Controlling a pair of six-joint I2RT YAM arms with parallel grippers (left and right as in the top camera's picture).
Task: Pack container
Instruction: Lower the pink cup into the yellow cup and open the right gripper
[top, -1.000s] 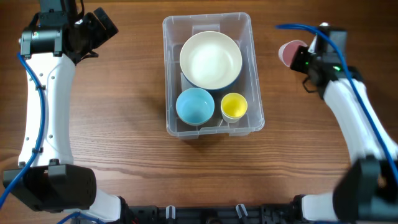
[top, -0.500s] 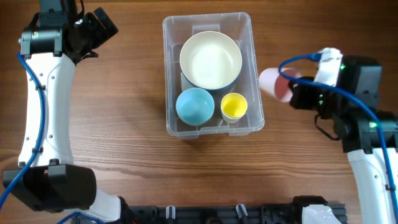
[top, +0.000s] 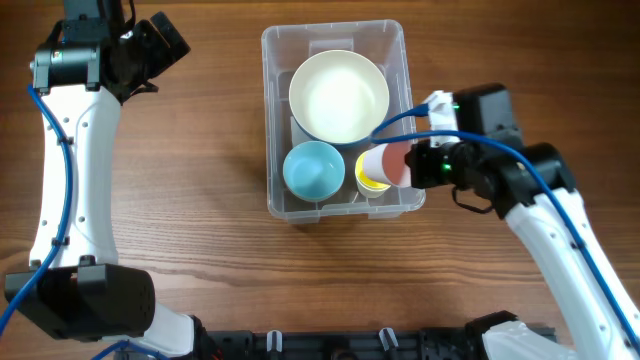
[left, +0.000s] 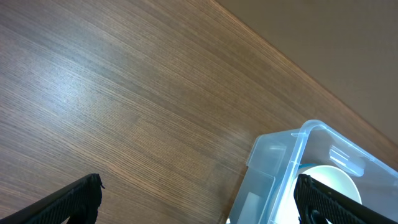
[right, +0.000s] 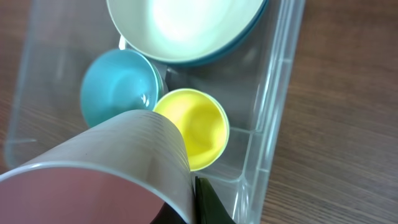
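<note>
The pink cup comes down into the yellow cup's opening (top: 371, 174) (right: 194, 128) next in my right gripper, which then opens.
The clear plastic container (top: 273, 120) stands mid-table. It holds a large white bowl (top: 338, 96), a blue bowl (top: 313, 169) and a yellow cup (top: 372, 178). My right gripper (top: 405, 163) is shut on a pink cup (top: 385, 162), held tilted over the container's right front corner, partly above the yellow cup. In the right wrist view the pink cup (right: 106, 171) fills the lower left, above the yellow cup (right: 196, 127) and the container wall (right: 273, 118). My left gripper (left: 199, 208) is open and empty at the far left, with the container's corner (left: 273, 162) beside it.
The wooden table (top: 200, 230) surrounds the container. My left arm (top: 75, 150) runs down the left side. My right arm (top: 560, 240) with its blue cable crosses the right front.
My right gripper has carried the pink cup leftward and toward the front, from the table's right side to over the container's right front corner. The left arm has not moved.
</note>
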